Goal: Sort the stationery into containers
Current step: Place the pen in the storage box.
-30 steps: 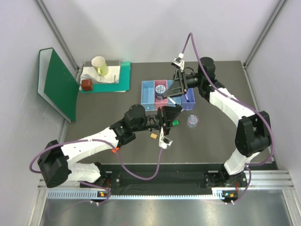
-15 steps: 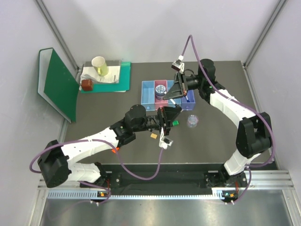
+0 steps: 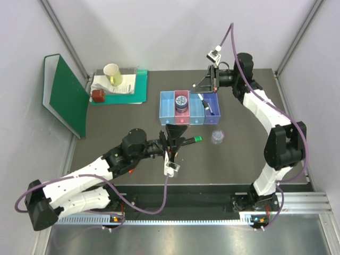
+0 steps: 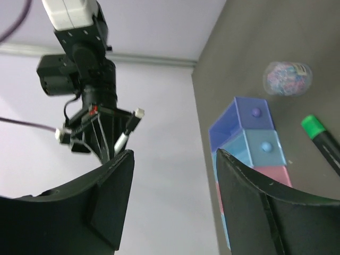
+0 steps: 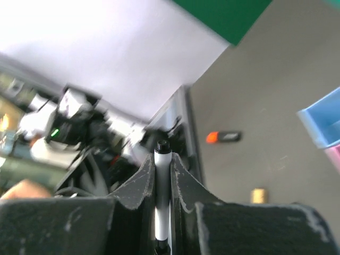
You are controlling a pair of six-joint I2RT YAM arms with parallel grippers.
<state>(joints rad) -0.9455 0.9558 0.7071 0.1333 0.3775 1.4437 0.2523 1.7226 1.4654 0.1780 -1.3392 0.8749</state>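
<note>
My right gripper will next tilt downward and lower the white pen over the far end of the purple bin, since a pen (image 3: 207, 106) lies in that bin.
The containers (image 3: 168, 109), a joined row of light blue, pink, blue and purple bins, stand mid-table. The round patterned tin (image 3: 181, 101) rests in the pink bin and a pen (image 3: 207, 106) lies in a bin further right. My right gripper (image 3: 208, 81) hovers behind the row, shut on a slim white pen (image 5: 161, 196). My left gripper (image 3: 176, 133) is open and empty in front of the bins (image 4: 249, 143). A green-capped highlighter (image 3: 192, 140) lies beside it, and the clear tub (image 3: 218, 137) sits to the right. An orange-capped highlighter (image 5: 223, 137) and a tan block (image 5: 258, 195) lie on the mat.
A green folder (image 3: 66, 95) leans at the back left. Beside it a mug (image 3: 112, 74) and a red-brown block (image 3: 98, 95) sit on papers over a teal tray (image 3: 133, 98). Metal frame posts rise at both back corners.
My left gripper opened and drew back toward its base, leaving the white pen in my right gripper. My right gripper shut on a white pen and rose back from the bins.
</note>
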